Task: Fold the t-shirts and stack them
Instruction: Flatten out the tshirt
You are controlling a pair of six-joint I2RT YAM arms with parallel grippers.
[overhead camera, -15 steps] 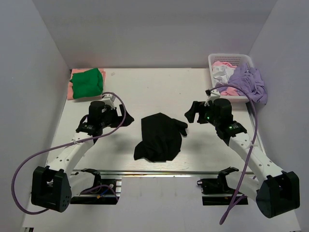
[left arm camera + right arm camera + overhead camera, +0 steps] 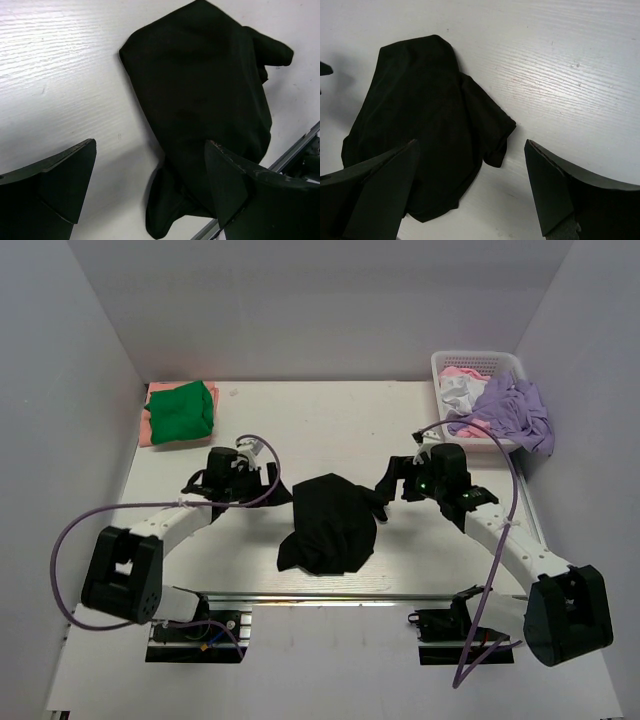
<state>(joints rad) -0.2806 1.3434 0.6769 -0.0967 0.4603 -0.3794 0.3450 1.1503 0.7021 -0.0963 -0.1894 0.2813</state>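
Observation:
I should next lower my left gripper toward the right in the top view, onto the black t-shirt's closest top corner. That corner is just past my open fingers.
A crumpled black t-shirt lies at the middle of the table; it also shows in the left wrist view and the right wrist view. My left gripper is open and empty just left of the shirt's top edge. My right gripper is open and empty just right of the shirt's sleeve. A folded green t-shirt lies on a salmon-pink one at the back left. Lavender, white and pale pink shirts fill the basket.
A white lattice basket stands at the back right corner. Grey walls enclose the table on three sides. A metal rail runs along the near edge, visible in the left wrist view. Purple cables loop from both arms.
Both grippers have moved inward toward the black shirt, the left one to the right and the right one to the left. The shirt has not moved.

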